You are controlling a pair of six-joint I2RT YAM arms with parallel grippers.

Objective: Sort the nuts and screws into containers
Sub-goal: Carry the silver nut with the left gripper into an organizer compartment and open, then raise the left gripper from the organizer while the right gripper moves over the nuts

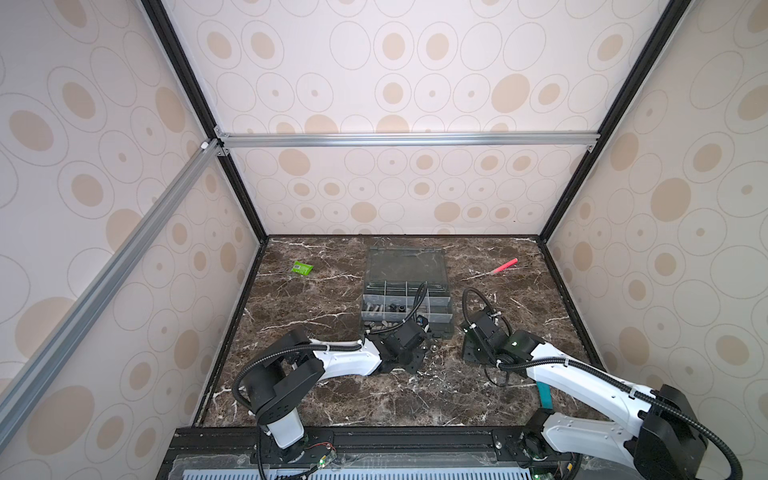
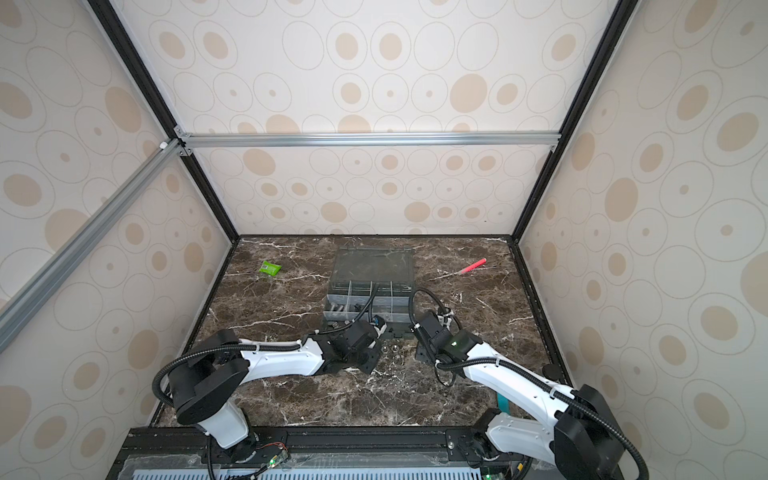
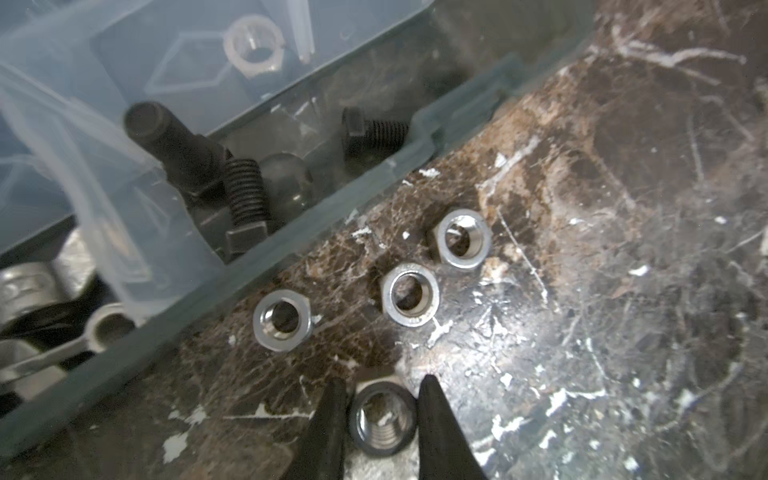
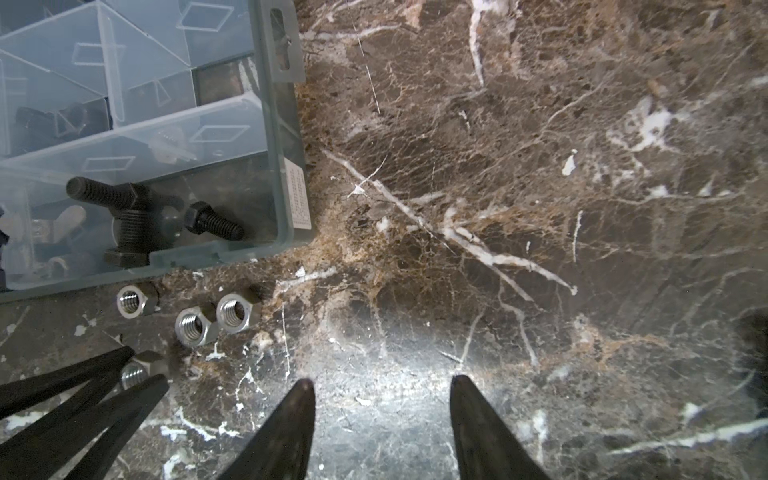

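Observation:
The left gripper rises outward over the rim of the organizer box next and releases this nut past the screws, in the box's cell already holding a silver nut.
In the left wrist view my left gripper (image 3: 382, 379) is shut on a silver hex nut (image 3: 382, 417) that lies on the marble table, one black finger against each side of it. Three more nuts (image 3: 410, 294) lie in a row just ahead, beside the front rim (image 3: 291, 245) of the grey organizer box (image 1: 405, 299). Black screws (image 3: 245, 195) lie in the nearest cell of the containers, behind the clear wall. The right wrist view shows the same held nut (image 4: 139, 372) and the loose nuts (image 4: 193, 326). My right gripper (image 4: 380, 380) stands open over bare marble to their right.
The box's clear lid (image 1: 405, 266) lies open toward the back wall. A red pen (image 1: 503, 267) lies at the back right and a green packet (image 1: 302, 268) at the back left. Patterned walls close in the table on three sides.

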